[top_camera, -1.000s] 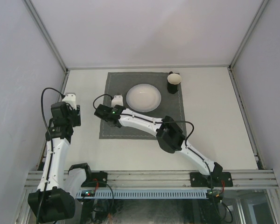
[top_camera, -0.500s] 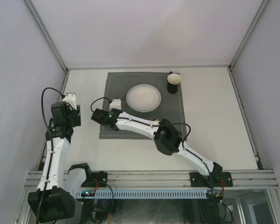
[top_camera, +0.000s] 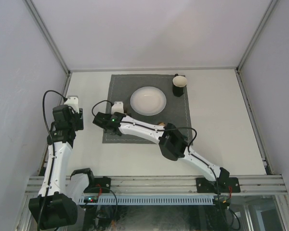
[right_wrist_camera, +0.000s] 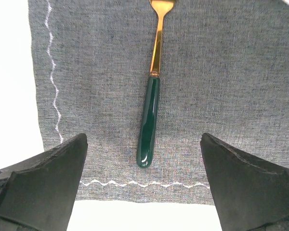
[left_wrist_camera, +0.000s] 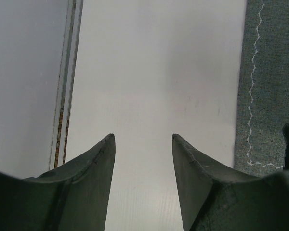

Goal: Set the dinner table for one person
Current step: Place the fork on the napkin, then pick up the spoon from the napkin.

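Observation:
A gold utensil [top_camera: 161,123] lies to the right of my right gripper in the top view: with the fork free on the mat, I will swing across to it.
On the off-white dinner table [top_camera: 216,120] lies a square grey mat [top_camera: 176,115]. It carries a white plate [top_camera: 148,100] and, at its far right corner, a dark cup [top_camera: 178,84]. In the right wrist view a fork [right_wrist_camera: 148,122] with a green handle and gold neck lies flat on the mat [right_wrist_camera: 231,72], free of the fingers. My right gripper [right_wrist_camera: 143,139] stands wide open just behind the handle's end, over the mat's near left corner [top_camera: 116,106]. My left gripper [left_wrist_camera: 142,137] is open over bare table with nothing in it, left of the mat [left_wrist_camera: 272,72]. The top view hides the fork.
Aluminium rails edge the table, one close to my left gripper [left_wrist_camera: 67,72]. White walls enclose the left, right and far sides. My right arm [top_camera: 173,142] stretches diagonally across the mat's near edge.
My right gripper has opened and let go of the fork, which now lies on the mat. That gripper has drawn back a little to the left. The left arm has not moved.

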Controlling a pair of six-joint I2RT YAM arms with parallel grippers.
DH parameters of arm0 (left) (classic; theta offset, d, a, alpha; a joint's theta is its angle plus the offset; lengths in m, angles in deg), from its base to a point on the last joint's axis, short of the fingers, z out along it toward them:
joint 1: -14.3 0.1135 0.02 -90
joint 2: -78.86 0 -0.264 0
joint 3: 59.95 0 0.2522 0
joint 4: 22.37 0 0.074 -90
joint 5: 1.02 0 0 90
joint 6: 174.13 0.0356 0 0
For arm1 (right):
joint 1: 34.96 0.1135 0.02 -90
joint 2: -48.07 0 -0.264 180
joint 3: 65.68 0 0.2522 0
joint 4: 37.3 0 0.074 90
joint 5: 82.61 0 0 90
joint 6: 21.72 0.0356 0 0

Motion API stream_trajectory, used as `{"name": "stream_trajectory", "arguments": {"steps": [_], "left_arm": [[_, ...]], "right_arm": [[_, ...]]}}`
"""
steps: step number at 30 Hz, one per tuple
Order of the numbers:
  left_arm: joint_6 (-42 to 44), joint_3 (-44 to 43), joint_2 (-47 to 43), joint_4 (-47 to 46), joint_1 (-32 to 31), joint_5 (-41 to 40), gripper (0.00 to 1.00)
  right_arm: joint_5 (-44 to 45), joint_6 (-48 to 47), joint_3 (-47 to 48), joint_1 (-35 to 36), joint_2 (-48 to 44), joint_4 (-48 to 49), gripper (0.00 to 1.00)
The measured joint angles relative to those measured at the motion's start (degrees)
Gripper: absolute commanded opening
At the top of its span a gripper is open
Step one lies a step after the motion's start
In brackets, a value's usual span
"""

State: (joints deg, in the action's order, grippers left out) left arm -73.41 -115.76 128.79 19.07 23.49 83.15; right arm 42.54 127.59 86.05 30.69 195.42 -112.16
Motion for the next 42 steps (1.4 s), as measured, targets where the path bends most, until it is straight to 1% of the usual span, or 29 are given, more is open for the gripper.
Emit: {"name": "stream_trajectory", "arguments": {"steps": [3,5,6,8,11,13,14,15,16,18,21,23,27,29,31,35,38,42], "left_arm": [[0.0,-0.02,0.0,0.0,0.0,0.0,0.55],[0.0,0.0,0.0,0.0,0.0,0.0,0.55],[0.0,0.0,0.0,0.0,0.0,0.0,0.55],[0.0,0.0,0.0,0.0,0.0,0.04,0.55],[0.0,0.0,0.0,0.0,0.0,0.17,0.55],[0.0,-0.02,-0.02,0.0,0.0,0.2,0.55],[0.0,-0.02,-0.07,0.0,0.0,0.22,0.55],[0.0,-0.02,-0.13,0.0,0.0,0.24,0.55],[0.0,0.0,-0.22,0.0,0.0,0.28,0.55],[0.0,-0.02,-0.33,0.0,0.0,0.44,0.55],[0.0,-0.02,-0.46,0.0,0.0,0.59,0.55],[0.0,0.0,-0.48,0.0,0.0,0.7,0.55],[0.0,-0.02,-0.48,0.0,0.0,1.49,0.55],[0.0,-0.02,-0.48,0.0,0.0,1.53,0.55],[0.0,0.0,-0.48,0.0,0.0,1.55,0.55],[0.0,-0.02,-0.48,0.0,0.0,1.55,0.55],[0.0,0.0,-0.48,0.0,0.0,1.55,0.55],[0.0,-0.02,-0.48,0.0,0.0,1.55,0.55]], "right_arm": [[1.81,-2.86,0.79,-0.02,-0.07,0.87,1.0],[3.74,-7.15,0.57,-0.42,-0.66,3.17,1.0],[4.68,-9.92,-1.03,-0.9,-1.75,5.35,1.0],[5.38,-15.39,-6.99,-1.6,-5.95,9.75,1.0],[4.09,-23.5,-18.23,-3.56,-15.45,15.5,1.0],[1.99,-29.75,-26.47,-6.25,-23.63,19.54,0.94],[0.94,-32.04,-29.29,-7.41,-26.51,21.07,0.87],[-0.98,-35.45,-33.2,-9.07,-30.45,22.99,0.82],[-3.21,-38.73,-36.68,-10.54,-33.75,24.46,0.8],[-8.85,-45.42,-44.0,-14.03,-40.02,26.93,0.8],[-18.1,-53.22,-55.21,-19.45,-46.75,28.35,0.8],[-24.02,-58.58,-61.42,-22.62,-49.55,26.86,0.8],[-31.71,-67.95,-69.68,-26.36,-53.44,23.89,0.79],[-34.03,-71.23,-72.63,-27.45,-55.93,23.08,0.76],[-35.82,-73.99,-75.1,-28.92,-58.97,22.8,0.68],[-38.8,-77.22,-76.43,-31.56,-62.42,22.71,0.55],[-40.13,-78.75,-77.42,-33.24,-63.08,23.17,0.48],[-41.44,-80.24,-81.07,-35.15,-63.19,23.39,0.43]]}}
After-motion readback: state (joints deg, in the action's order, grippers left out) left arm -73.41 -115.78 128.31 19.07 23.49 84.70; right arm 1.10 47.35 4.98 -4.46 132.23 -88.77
